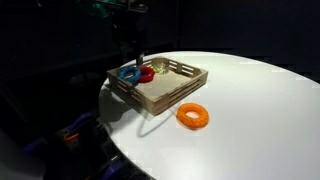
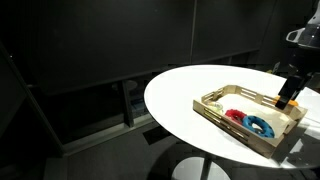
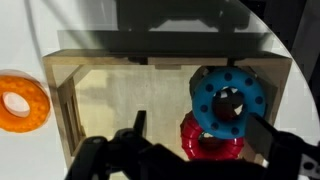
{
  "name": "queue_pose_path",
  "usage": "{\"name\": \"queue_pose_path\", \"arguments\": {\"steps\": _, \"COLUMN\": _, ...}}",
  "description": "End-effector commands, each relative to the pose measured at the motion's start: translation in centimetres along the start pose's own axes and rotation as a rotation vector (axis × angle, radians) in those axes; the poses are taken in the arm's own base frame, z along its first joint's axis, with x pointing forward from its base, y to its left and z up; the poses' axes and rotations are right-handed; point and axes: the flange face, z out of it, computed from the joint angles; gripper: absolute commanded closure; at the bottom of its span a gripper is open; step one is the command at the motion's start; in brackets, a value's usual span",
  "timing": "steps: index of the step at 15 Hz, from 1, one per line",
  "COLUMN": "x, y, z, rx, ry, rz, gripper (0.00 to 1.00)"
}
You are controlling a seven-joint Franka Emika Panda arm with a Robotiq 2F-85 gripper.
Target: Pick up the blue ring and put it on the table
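The blue ring's open hole and the bare bottom of the tray leave room for fingers, so I will lower my gripper over the blue ring's rim (image 2: 264, 122) (image 3: 204, 117) between them and close.
The blue ring (image 3: 228, 97) lies in the wooden tray (image 3: 120, 100), resting partly on a smaller red ring (image 3: 210, 142). It shows in both exterior views (image 1: 128, 74) (image 2: 263, 124). My gripper (image 3: 202, 135) is open and empty, just above the two rings. One finger is to the left of the red ring and the other by the blue ring's right edge. In the exterior views the gripper (image 1: 138, 60) (image 2: 286, 92) hangs over the tray's ring end. The white round table (image 1: 260, 110) (image 2: 180, 90) carries the tray.
An orange ring (image 1: 193, 115) (image 3: 22, 102) lies on the table outside the tray. The tray's raised slatted walls (image 1: 165, 98) (image 2: 215, 101) surround the rings. The surroundings are dark, and the table edge is near the tray.
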Motion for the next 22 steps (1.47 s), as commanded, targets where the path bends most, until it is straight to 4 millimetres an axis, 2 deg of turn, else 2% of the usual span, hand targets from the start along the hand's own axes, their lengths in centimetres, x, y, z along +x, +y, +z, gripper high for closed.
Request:
{"name": "queue_pose_path", "arguments": {"steps": 1, "x": 0.4, "y": 0.0, "z": 0.9, "rx": 0.000, "ry": 0.013, "rz": -0.004, "gripper": 0.00}}
{"name": "queue_pose_path", "arguments": {"steps": 14, "x": 1.6, "y": -1.1, "z": 4.8, "rx": 0.054, "ry": 0.049, "rz": -0.014, "gripper": 0.00}}
{"name": "queue_pose_path", "arguments": {"steps": 22, "x": 2.1, "y": -1.0, "z": 7.6, "rx": 0.052, "ry": 0.043, "rz": -0.042, "gripper": 0.00}}
